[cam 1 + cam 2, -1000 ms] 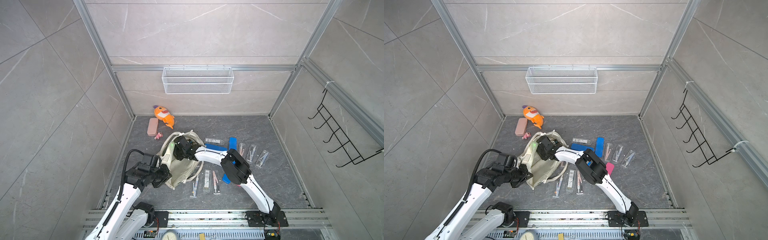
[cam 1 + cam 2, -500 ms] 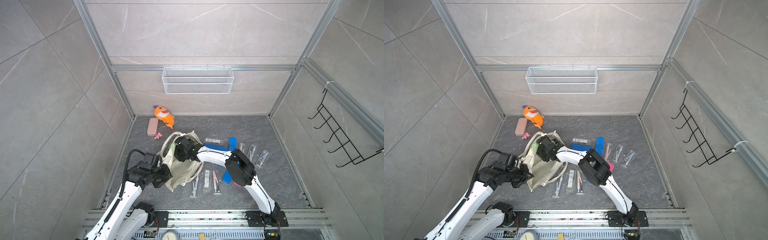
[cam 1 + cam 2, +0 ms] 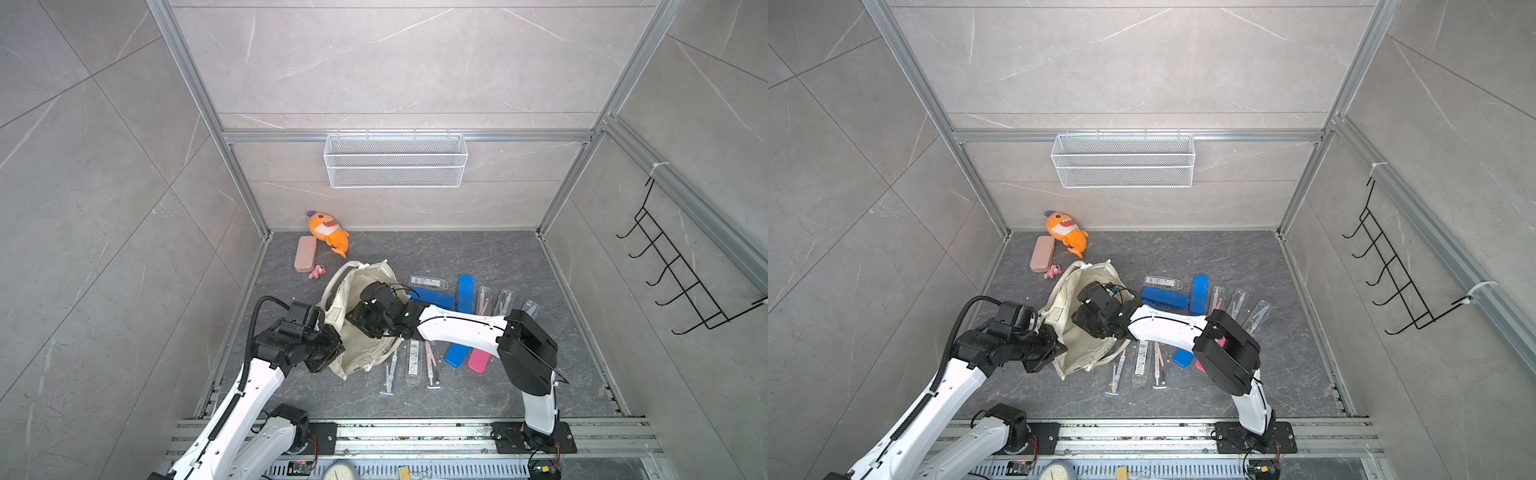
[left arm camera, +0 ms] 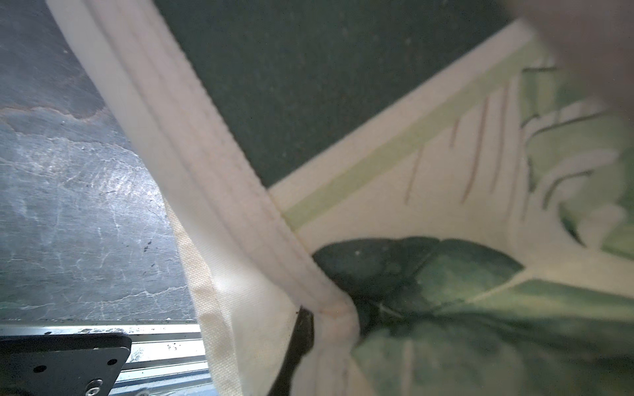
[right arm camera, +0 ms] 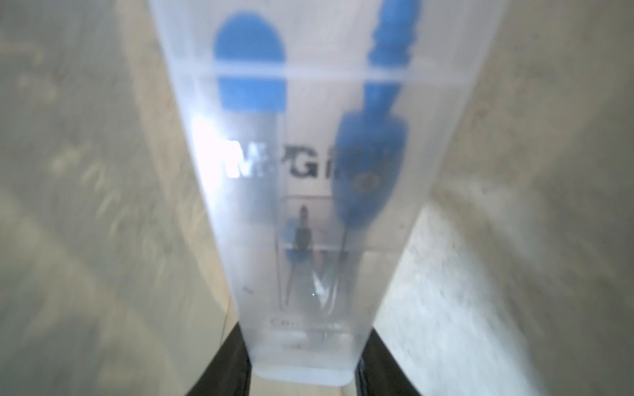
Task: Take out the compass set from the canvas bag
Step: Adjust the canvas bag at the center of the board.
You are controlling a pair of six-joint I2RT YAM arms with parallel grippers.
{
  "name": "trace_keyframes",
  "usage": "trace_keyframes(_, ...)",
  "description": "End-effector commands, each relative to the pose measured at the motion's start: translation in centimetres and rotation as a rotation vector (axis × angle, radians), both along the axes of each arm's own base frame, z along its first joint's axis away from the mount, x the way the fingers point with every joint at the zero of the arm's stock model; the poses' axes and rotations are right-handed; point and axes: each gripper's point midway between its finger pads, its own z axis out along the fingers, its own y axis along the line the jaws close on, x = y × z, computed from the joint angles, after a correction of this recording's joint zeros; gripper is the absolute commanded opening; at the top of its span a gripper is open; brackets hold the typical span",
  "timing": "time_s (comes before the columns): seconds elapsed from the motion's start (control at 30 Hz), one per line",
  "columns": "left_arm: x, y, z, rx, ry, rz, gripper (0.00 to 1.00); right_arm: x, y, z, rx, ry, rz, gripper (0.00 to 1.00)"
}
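Next I will lift my right gripper out of the bag, then back and down to the floor by the bag's near edge (image 3: 369,377), since clear cases lie lined up there.
The cream canvas bag (image 3: 361,353) (image 3: 1084,351) lies open on the dark floor. Its green leaf print fills the left wrist view (image 4: 446,274). My left gripper (image 3: 332,355) (image 3: 1054,353) (image 4: 308,336) is shut on the bag's rim by a handle strap (image 4: 212,137). My right gripper (image 3: 363,322) (image 3: 1086,322) (image 5: 303,373) reaches into the bag's mouth. It is shut on the end of a compass set (image 5: 308,205), a clear plastic case with a blue compass inside. Cloth walls surround the case. The top views hide this compass set.
Several clear compass cases (image 3: 413,361) (image 3: 428,282), blue cases (image 3: 465,293) and a pink case (image 3: 478,360) lie right of the bag. An orange plush (image 3: 328,230), a pink pencil case (image 3: 305,253) and a small pink figure (image 3: 317,271) sit at the back left. A wire basket (image 3: 395,160) hangs on the back wall.
My right wrist has drawn back toward the front over the bag, and its elbow has swung forward and right. The left gripper has kept its hold with hardly any movement.
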Motion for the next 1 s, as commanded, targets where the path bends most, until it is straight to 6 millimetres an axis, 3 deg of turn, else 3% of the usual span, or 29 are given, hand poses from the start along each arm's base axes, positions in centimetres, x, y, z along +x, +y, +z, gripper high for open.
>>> trace_keyframes(0.0,0.6,-0.1,0.8,-0.010,-0.002,0.025,0.00,-1.4,-0.4,3.9,0.007,-0.098,0.061,0.34)
trace_keyframes(0.27,2.0,-0.6,1.5,-0.041,-0.014,0.043,0.00,-3.0,-3.3,9.0,-0.004,-0.207,0.094,0.34)
trace_keyframes(0.47,3.8,-0.1,2.8,-0.143,-0.030,0.101,0.00,-3.6,-7.1,12.5,-0.069,-0.298,0.106,0.34)
trace_keyframes(0.6,5.7,1.2,4.3,-0.259,-0.053,0.183,0.00,-3.8,-10.0,13.6,-0.090,-0.313,0.093,0.34)
trace_keyframes(0.77,8.4,3.1,6.1,-0.385,-0.082,0.277,0.00,-4.7,-12.2,13.3,-0.142,-0.334,0.133,0.35)
trace_keyframes(0.97,11.0,4.1,7.8,-0.462,-0.100,0.335,0.00,-7.1,-11.4,9.0,-0.154,-0.225,0.224,0.34)
